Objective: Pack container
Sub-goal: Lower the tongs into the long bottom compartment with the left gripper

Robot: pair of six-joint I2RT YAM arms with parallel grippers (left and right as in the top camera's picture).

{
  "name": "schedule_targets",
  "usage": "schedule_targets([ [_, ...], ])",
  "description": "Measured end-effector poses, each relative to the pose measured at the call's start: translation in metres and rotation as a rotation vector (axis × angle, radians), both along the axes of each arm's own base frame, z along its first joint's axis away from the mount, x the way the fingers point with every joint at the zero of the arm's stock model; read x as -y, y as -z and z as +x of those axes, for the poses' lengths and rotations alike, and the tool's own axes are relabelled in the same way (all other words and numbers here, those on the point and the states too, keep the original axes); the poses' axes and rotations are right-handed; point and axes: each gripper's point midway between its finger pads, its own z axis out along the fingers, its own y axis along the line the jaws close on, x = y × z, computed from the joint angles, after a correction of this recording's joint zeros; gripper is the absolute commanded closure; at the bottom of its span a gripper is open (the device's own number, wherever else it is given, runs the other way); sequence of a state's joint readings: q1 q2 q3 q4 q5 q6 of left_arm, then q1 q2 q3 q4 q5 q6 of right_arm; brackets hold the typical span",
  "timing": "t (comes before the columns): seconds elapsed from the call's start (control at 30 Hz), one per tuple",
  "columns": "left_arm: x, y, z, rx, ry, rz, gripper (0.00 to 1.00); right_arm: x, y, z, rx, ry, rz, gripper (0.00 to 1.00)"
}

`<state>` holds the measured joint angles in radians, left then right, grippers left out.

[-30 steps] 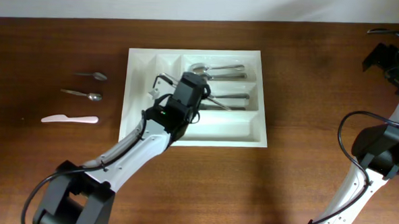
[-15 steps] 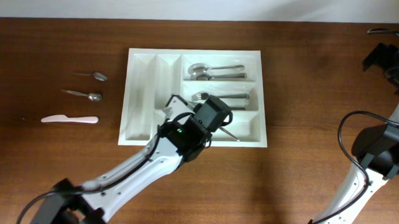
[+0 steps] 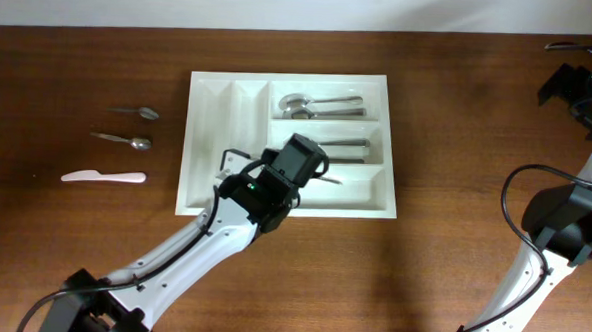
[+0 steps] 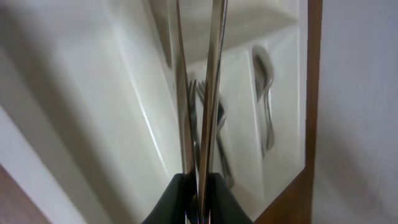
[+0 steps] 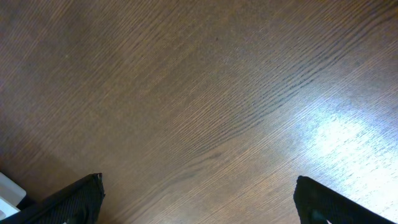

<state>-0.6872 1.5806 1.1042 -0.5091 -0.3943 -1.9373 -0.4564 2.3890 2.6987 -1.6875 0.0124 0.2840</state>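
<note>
My left gripper will move down into the near section of the container beside the forks, going toward the right in the overhead view, and let go of the cutlery (image 3: 325, 177) there, because that section is bare.
The white container (image 3: 207, 132) lies mid-table, with spoons (image 3: 319, 105) in its far right compartment and forks (image 3: 349, 145) in the one below. My left gripper (image 3: 309, 169) hovers over the container's near right compartment, shut on thin metal cutlery (image 3: 325, 177) that sticks out to the right. In the left wrist view the gripper (image 4: 198, 190) pinches two slender steel strips (image 4: 212, 74) above the container (image 4: 93, 93). The forks (image 4: 219, 127) and spoons (image 4: 264, 71) lie beyond. My right gripper (image 5: 199, 190) stands open over bare wood, far right of the container.
Left of the container, two small metal spoons (image 3: 138, 110) (image 3: 127, 140) and a white plastic knife (image 3: 103, 177) lie on the wooden table. The right arm (image 3: 580, 88) is parked at the far right edge, with its cable looping nearby.
My left gripper carried the metal cutlery from the container's middle toward the near right compartment, then drew back slightly left. The right arm has not moved.
</note>
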Motion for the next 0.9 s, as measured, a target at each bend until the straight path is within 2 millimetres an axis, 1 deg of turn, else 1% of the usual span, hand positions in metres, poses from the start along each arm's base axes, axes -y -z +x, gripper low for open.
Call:
schedule_targets([
  [0.13, -0.002, 0.014, 0.002, -0.032, -0.024, 0.002, 0.98, 0.000, 0.000, 0.000, 0.000, 0.000, 0.000, 0.01],
  [0.33, 0.008, 0.045, -0.006, -0.122, 0.000, 0.001, 0.98, 0.000, 0.000, 0.000, 0.000, 0.000, 0.000, 0.01],
  [0.4, 0.011, 0.049, -0.008, -0.133, 0.010, 0.004, 0.98, 0.000, 0.000, 0.000, 0.000, 0.000, 0.000, 0.01],
  [0.53, 0.016, 0.049, -0.011, -0.137, 0.024, 0.001, 0.98, 0.000, 0.000, 0.000, 0.000, 0.000, 0.000, 0.01],
  [0.73, 0.016, 0.052, -0.012, -0.148, 0.027, 0.002, 0.98, 0.000, 0.000, 0.000, 0.000, 0.000, 0.000, 0.01],
  [0.8, 0.018, 0.059, -0.014, -0.166, 0.032, 0.004, 0.98, 0.000, 0.000, 0.000, 0.000, -0.001, 0.000, 0.01],
  [0.9, 0.019, 0.074, -0.018, -0.210, 0.039, 0.012, 0.98, 0.000, 0.000, 0.000, 0.000, 0.000, 0.000, 0.01],
])
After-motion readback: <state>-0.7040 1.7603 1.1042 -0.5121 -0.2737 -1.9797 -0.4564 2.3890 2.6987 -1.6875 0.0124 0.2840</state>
